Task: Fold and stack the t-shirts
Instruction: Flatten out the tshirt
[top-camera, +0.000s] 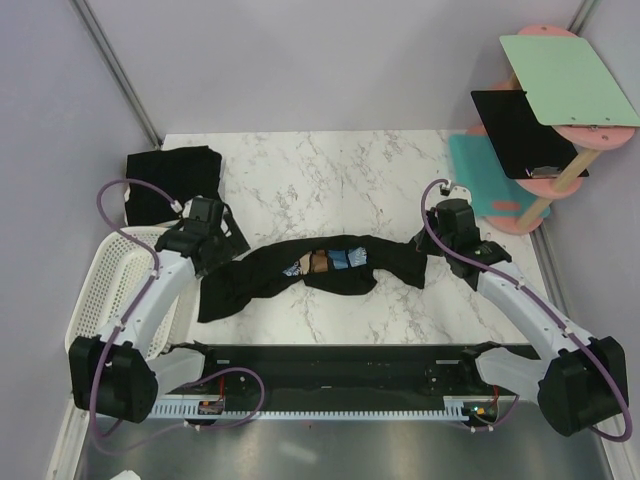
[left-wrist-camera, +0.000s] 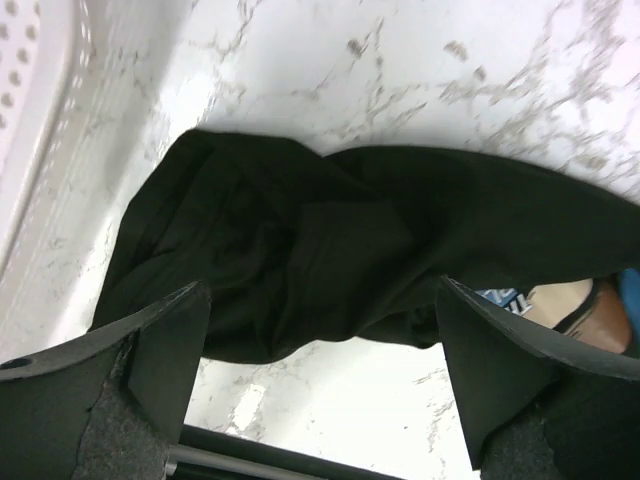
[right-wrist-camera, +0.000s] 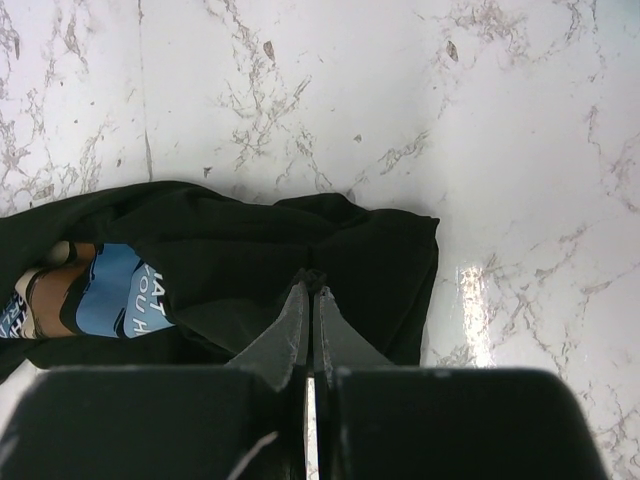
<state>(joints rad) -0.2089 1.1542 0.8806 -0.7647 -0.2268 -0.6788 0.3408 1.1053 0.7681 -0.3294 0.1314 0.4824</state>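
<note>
The raised fold (top-camera: 243, 267) (left-wrist-camera: 318, 232) at the shirt's basket-side end is below my left gripper's open fingers and offers cloth to pinch. I should lower the gripper onto it next.
A crumpled black t-shirt (top-camera: 300, 275) with a blue, brown and white print (top-camera: 325, 262) lies stretched across the middle of the marble table. My right gripper (top-camera: 432, 248) is shut, pinching a fold of this shirt (right-wrist-camera: 250, 260) near its right end at the fingertips (right-wrist-camera: 298, 300). My left gripper (top-camera: 222, 250) is open and empty over the shirt's left end (left-wrist-camera: 300, 250), its fingers (left-wrist-camera: 150, 350) wide apart. A second black t-shirt (top-camera: 170, 185) lies folded at the back left corner.
A white perforated basket (top-camera: 105, 290) stands at the left table edge, also in the left wrist view (left-wrist-camera: 30, 100). At the back right, a pink stand holds a rigid black panel (top-camera: 520, 130), a green board (top-camera: 570, 80) and a teal mat (top-camera: 480, 180). A black rail (top-camera: 330, 365) runs along the near edge.
</note>
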